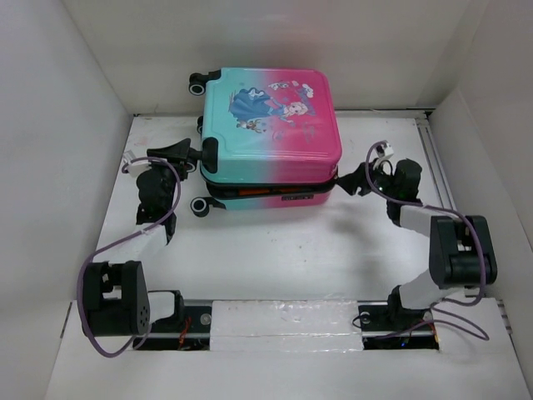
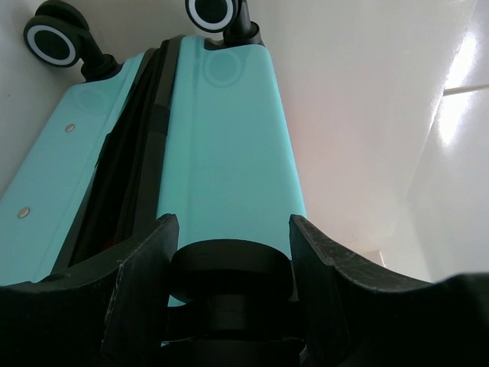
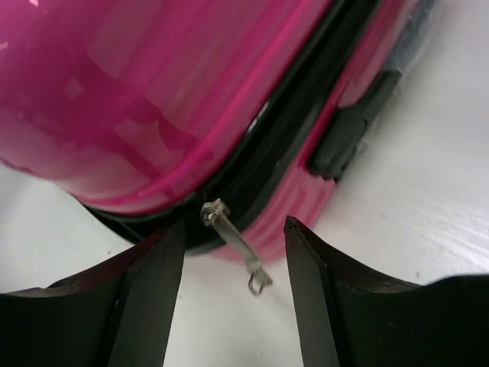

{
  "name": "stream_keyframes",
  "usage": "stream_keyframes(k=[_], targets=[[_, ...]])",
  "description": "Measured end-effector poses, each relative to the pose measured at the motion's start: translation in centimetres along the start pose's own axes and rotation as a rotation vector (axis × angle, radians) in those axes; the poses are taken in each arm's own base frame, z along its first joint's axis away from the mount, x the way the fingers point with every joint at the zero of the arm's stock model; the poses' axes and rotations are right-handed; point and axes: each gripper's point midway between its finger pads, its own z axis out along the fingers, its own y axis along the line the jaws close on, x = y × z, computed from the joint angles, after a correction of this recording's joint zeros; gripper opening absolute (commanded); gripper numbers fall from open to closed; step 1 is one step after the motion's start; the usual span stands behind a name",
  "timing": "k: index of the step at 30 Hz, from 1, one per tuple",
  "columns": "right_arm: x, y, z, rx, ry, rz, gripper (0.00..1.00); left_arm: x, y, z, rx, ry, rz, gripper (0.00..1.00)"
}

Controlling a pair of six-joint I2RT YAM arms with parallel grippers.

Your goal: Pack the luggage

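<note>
My right gripper closes on the zipper pull at the luggage's pink front corner next. The metal zipper pull (image 3: 237, 246) hangs between my right gripper's fingers.
The luggage (image 1: 271, 125), teal to pink with a princess print, lies flat at the back of the table with its shells folded together. A dark gap runs along the seam in the left wrist view (image 2: 126, 176). My left gripper (image 1: 193, 152) is at its left side, its fingers pressed on both sides of a black wheel (image 2: 229, 267) under the teal shell (image 2: 229, 138). My right gripper (image 1: 341, 182) is open at the pink front right corner (image 3: 153, 92). A metal zipper pull (image 3: 237, 246) hangs between its fingers, touching neither.
White walls enclose the table on the left, back and right. Other wheels stick out at the back left (image 1: 197, 83) and front left (image 1: 200, 206). A black lock (image 3: 348, 134) sits on the pink side. The arms' base rail (image 1: 283, 321) runs along the near edge.
</note>
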Motion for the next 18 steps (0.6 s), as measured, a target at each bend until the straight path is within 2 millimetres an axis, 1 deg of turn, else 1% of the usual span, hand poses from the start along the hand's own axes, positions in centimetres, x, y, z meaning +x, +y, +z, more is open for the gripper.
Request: stream_keyframes(k=[2, 5, 6, 8, 10, 11, 14, 15, 18], targets=[[-0.5, -0.1, 0.9, -0.05, 0.004, -0.009, 0.6, 0.0, -0.1, 0.0, 0.005, 0.001, 0.002, 0.0], [0.3, -0.2, 1.8, -0.111, 0.032, 0.016, 0.58, 0.0, -0.2, 0.0, 0.009, 0.0, 0.007, 0.0], [0.6, -0.3, 1.9, -0.128, 0.039, 0.032, 0.58, -0.1, -0.2, 0.0, 0.01, -0.001, 0.008, 0.0], [0.7, -0.2, 2.0, -0.157, 0.04, 0.043, 0.58, -0.1, -0.2, 0.0, 0.011, -0.002, 0.009, 0.0], [0.6, 0.0, 2.0, -0.165, 0.035, 0.046, 0.54, -0.1, -0.3, 0.0, 0.014, -0.002, 0.009, 0.0], [0.6, 0.1, 2.0, -0.168, 0.033, 0.046, 0.45, -0.1, -0.3, 0.0, 0.016, -0.002, 0.009, 0.0], [0.5, 0.4, 1.7, -0.16, 0.022, 0.057, 0.29, 0.0, -0.4, 0.0, 0.02, 0.001, 0.009, 0.0], [0.4, 0.5, 1.5, -0.15, 0.015, 0.059, 0.18, 0.1, -0.5, 0.0, 0.021, 0.005, 0.009, 0.0], [0.0, 0.9, 1.0, -0.127, 0.001, 0.049, 0.11, 0.5, -0.6, -0.1, 0.029, 0.015, 0.008, 0.0]])
